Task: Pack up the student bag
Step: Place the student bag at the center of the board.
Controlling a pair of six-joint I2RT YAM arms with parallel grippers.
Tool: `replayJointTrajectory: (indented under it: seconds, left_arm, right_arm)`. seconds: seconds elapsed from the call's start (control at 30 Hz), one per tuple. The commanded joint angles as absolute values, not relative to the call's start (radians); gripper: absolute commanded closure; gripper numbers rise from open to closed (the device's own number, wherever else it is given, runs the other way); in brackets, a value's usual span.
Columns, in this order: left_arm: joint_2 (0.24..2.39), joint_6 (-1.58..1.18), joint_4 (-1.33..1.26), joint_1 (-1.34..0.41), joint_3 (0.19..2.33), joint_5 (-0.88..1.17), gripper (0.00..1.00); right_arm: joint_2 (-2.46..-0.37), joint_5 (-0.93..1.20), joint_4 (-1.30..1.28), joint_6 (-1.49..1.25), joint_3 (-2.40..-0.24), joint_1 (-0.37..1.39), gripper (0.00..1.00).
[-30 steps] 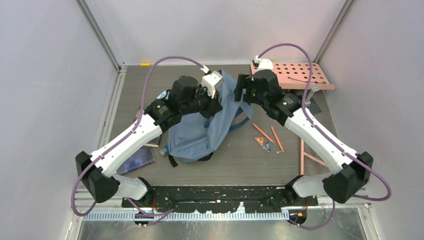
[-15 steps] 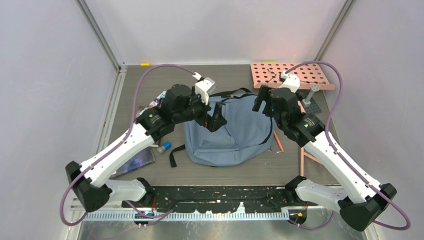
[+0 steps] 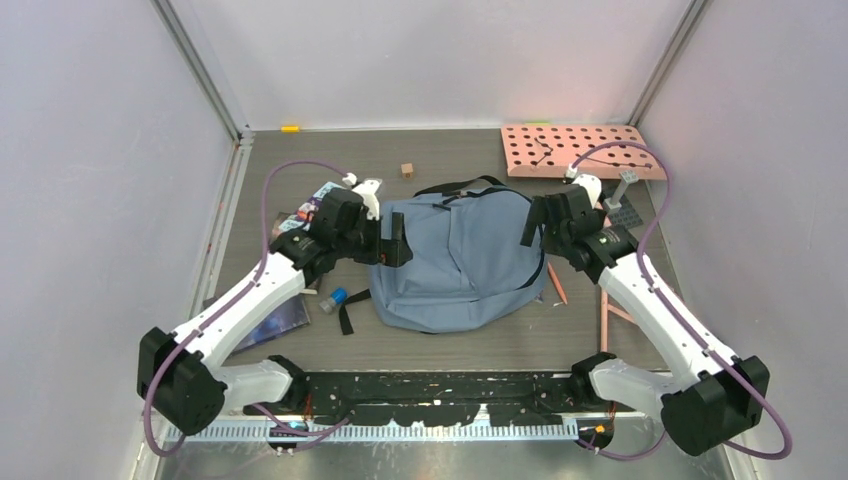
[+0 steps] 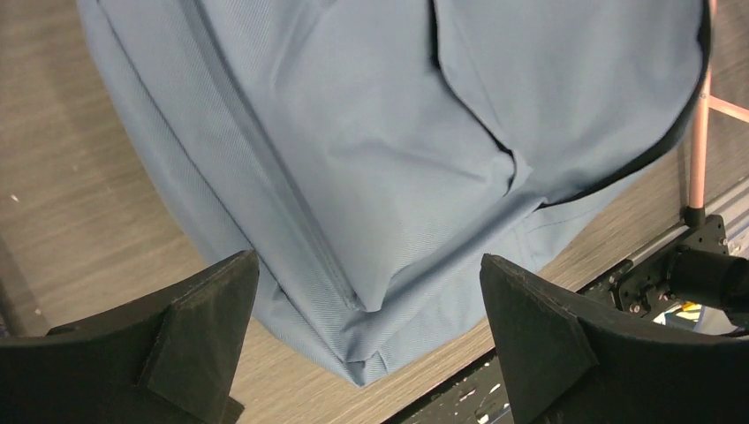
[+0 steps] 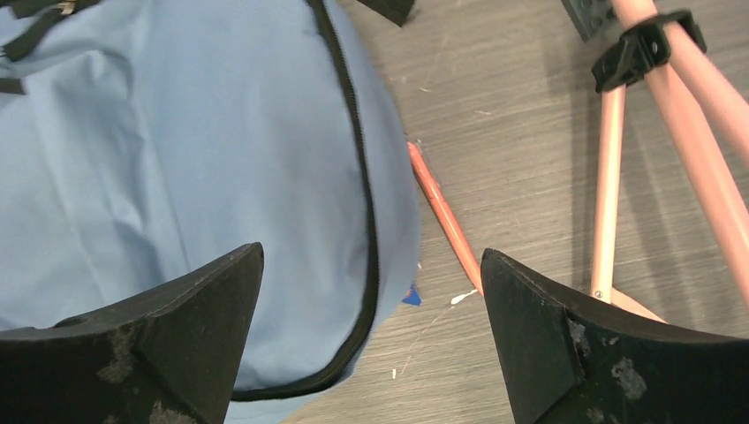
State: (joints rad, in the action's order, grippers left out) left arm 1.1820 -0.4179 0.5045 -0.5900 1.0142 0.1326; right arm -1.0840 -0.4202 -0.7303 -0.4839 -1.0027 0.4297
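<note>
The dark zipper line by the orange pencil (image 3: 543, 256) lies below, between my right gripper's open fingers, so they move down astride it and close next.
The student bag (image 3: 455, 260), a grey-blue backpack with dark zipper lines and black straps, lies flat in the middle of the table. My left gripper (image 3: 396, 245) is open at its left edge. In the left wrist view the bag's (image 4: 371, 132) corner lies below the empty left gripper (image 4: 368, 261). My right gripper (image 3: 533, 224) is open by the bag's right edge. In the right wrist view the right gripper (image 5: 372, 253) hovers over the bag's (image 5: 177, 159) zipped side and bare table, holding nothing.
A pink pegboard (image 3: 580, 150) stands at the back right and a small brown cube (image 3: 407, 170) behind the bag. Books (image 3: 275, 318) and a blue-capped tube (image 3: 333, 298) lie to the left. An orange pencil (image 5: 442, 221) and pink rods (image 5: 609, 203) lie to the right.
A second ago the bag hung bunched toward the left with my left gripper shut on it. It now lies flat. Both grippers have opened and drawn back to its sides.
</note>
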Motion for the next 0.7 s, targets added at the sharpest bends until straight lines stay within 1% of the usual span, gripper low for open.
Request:
replayJointTrajectory:
  seconds: [0.0, 0.2, 0.33, 0.47, 0.53, 0.6, 0.63, 0.67]
  left_arm:
    - [1.199, -0.514, 0.387, -0.561, 0.970, 0.161, 0.00]
    - [1.288, -0.508, 0.351, -0.544, 0.975, 0.122, 0.02]
    - [1.346, -0.476, 0.381, -0.541, 1.002, 0.026, 0.02]
    - [1.418, -0.463, 0.348, -0.539, 1.019, 0.020, 0.03]
    - [1.464, -0.464, 0.332, -0.538, 1.047, 0.056, 0.10]
    - [1.503, -0.457, 0.317, -0.538, 1.069, 0.072, 0.18]
    - [1.521, -0.450, 0.316, -0.537, 1.081, 0.069, 0.25]
    - [1.539, -0.445, 0.320, -0.537, 1.096, 0.063, 0.35]
  right_arm:
    - [-1.108, -0.258, -0.677, -0.466, -0.978, 0.332, 0.00]
    - [-1.183, -0.175, -0.616, -0.430, -0.965, 0.271, 0.02]
    - [-1.245, -0.083, -0.554, -0.417, -0.959, 0.220, 0.06]
    - [-1.331, -0.037, -0.525, -0.410, -0.980, 0.200, 0.11]
    - [-1.364, -0.031, -0.522, -0.402, -0.995, 0.197, 0.16]
    - [-1.394, -0.032, -0.513, -0.394, -1.002, 0.196, 0.24]
    - [-1.402, -0.030, -0.509, -0.392, -1.002, 0.196, 0.36]
    - [-1.418, -0.030, -0.503, -0.390, -1.008, 0.196, 0.43]
